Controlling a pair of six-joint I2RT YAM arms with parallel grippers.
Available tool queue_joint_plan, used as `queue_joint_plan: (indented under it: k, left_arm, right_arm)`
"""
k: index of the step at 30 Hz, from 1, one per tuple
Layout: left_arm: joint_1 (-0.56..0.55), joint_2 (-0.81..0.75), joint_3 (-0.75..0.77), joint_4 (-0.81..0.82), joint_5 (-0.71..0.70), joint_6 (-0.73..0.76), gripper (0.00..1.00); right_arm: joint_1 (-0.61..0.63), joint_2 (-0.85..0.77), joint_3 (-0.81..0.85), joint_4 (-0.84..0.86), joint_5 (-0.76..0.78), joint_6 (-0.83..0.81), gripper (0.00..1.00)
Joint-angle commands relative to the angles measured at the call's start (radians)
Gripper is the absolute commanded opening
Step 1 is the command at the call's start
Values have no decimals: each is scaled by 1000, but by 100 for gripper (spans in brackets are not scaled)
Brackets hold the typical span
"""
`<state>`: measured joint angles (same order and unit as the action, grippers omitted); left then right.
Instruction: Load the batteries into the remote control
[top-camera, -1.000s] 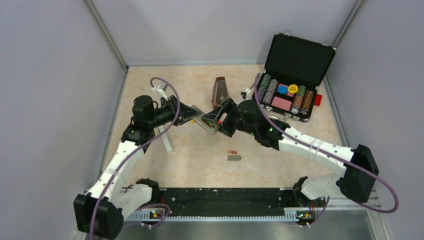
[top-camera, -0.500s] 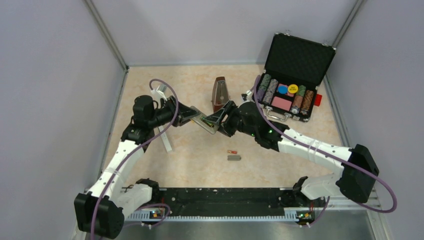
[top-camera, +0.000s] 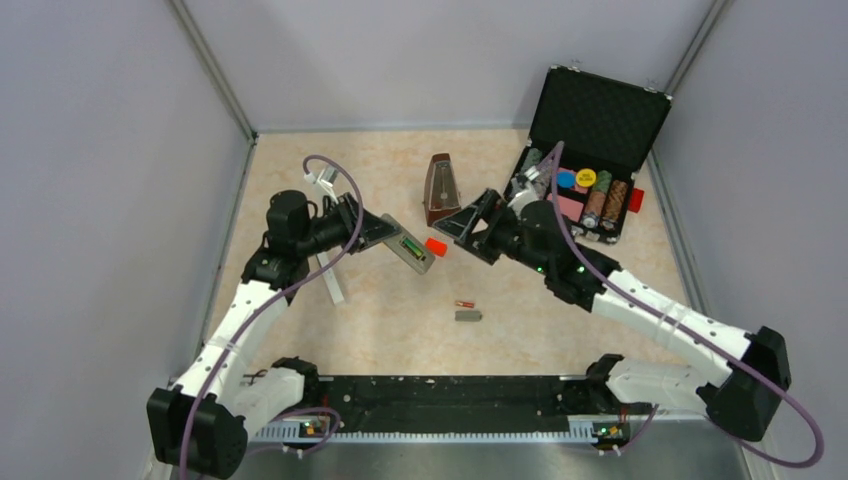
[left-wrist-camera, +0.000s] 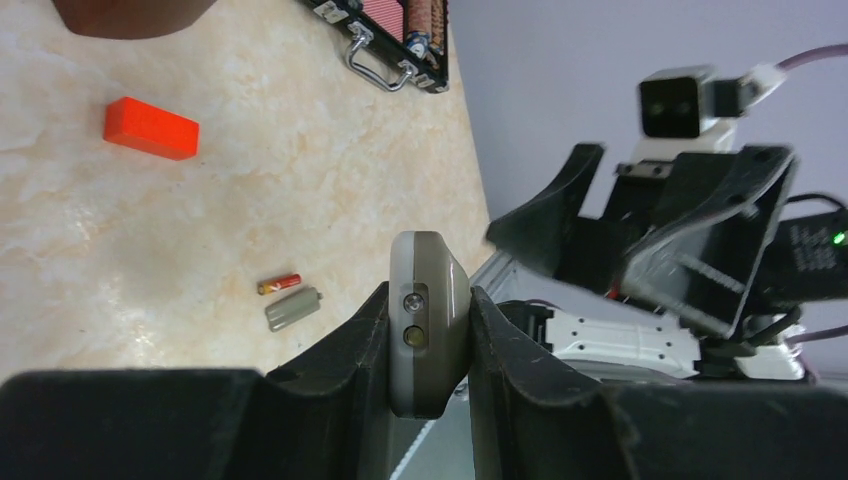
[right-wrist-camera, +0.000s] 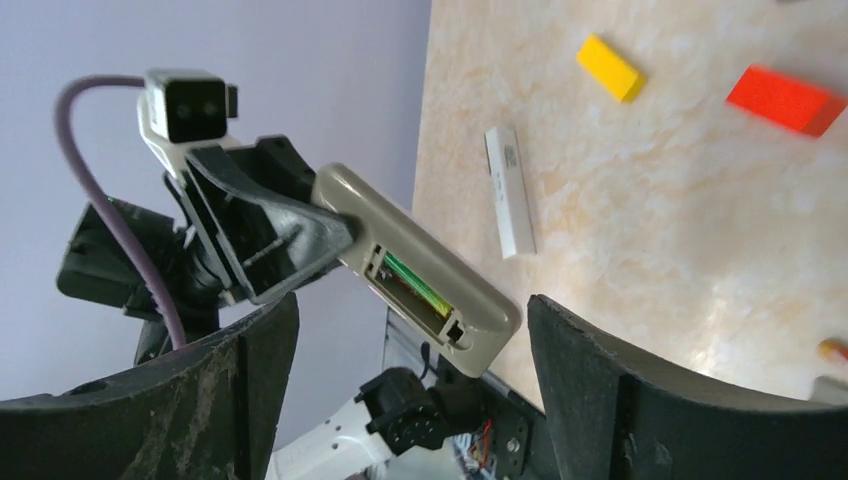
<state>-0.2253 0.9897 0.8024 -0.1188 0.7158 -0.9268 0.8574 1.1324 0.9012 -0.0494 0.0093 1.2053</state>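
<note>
My right gripper comes down and back to close across the red-orange battery's middle (top-camera: 465, 304) next, because the remote control's battery hollow shows an empty slot beside the green battery.
My left gripper (top-camera: 388, 236) is shut on the grey remote control (top-camera: 408, 247) and holds it above the table. The left wrist view shows the remote (left-wrist-camera: 428, 320) pinched edge-on between both fingers. Its battery recess faces my right gripper, and the green battery (right-wrist-camera: 418, 284) lies inside it. My right gripper (top-camera: 470, 221) stands open with nothing in it, a short way right of the remote (right-wrist-camera: 440, 260). The red-orange battery (top-camera: 464, 303) lies on the table beside the grey cover (top-camera: 468, 315); both also appear in the left wrist view, battery (left-wrist-camera: 279, 284) and cover (left-wrist-camera: 292, 309).
A chunky red-orange block (top-camera: 436, 246) lies under the remote's tip. A brown metronome (top-camera: 439, 188) stands behind it. An open black chip case (top-camera: 590, 120) sits at the back right. A slim white bar (top-camera: 330, 275) and a yellow block (right-wrist-camera: 610, 68) lie at the left.
My right gripper has drawn back from the remote to the right and opened wide. The green battery now shows in the recess. The left arm still holds the remote.
</note>
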Motion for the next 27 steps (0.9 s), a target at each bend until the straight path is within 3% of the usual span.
queue_joint_plan:
  k: [1,5,8,11,17,22,27]
  left_arm:
    - [0,-46,24,-1,-27,154,0]
    - [1,-46,28,-117,-116,194,0]
    - [3,-43,15,-180,-198,183,0]
    - [5,-45,-1,-246,-306,163,0]
    - [16,-54,-27,-325,-438,96,0]
    - [35,-75,-29,-356,-473,71,0]
    - [54,-78,-34,-368,-477,67,0]
  right_arm:
    - [-161,-89,-11,-13,-147,-281,80]
    - [-285,-19,55,-255,-293,-671,72]
    - [-277,89,93,-421,-279,-877,68]
    - [-196,153,79,-458,-201,-993,66]
    - [53,312,97,-453,51,-1131,66]
    - [87,424,101,-432,115,-1170,54]
    - [88,438,89,-371,125,-1200,41]
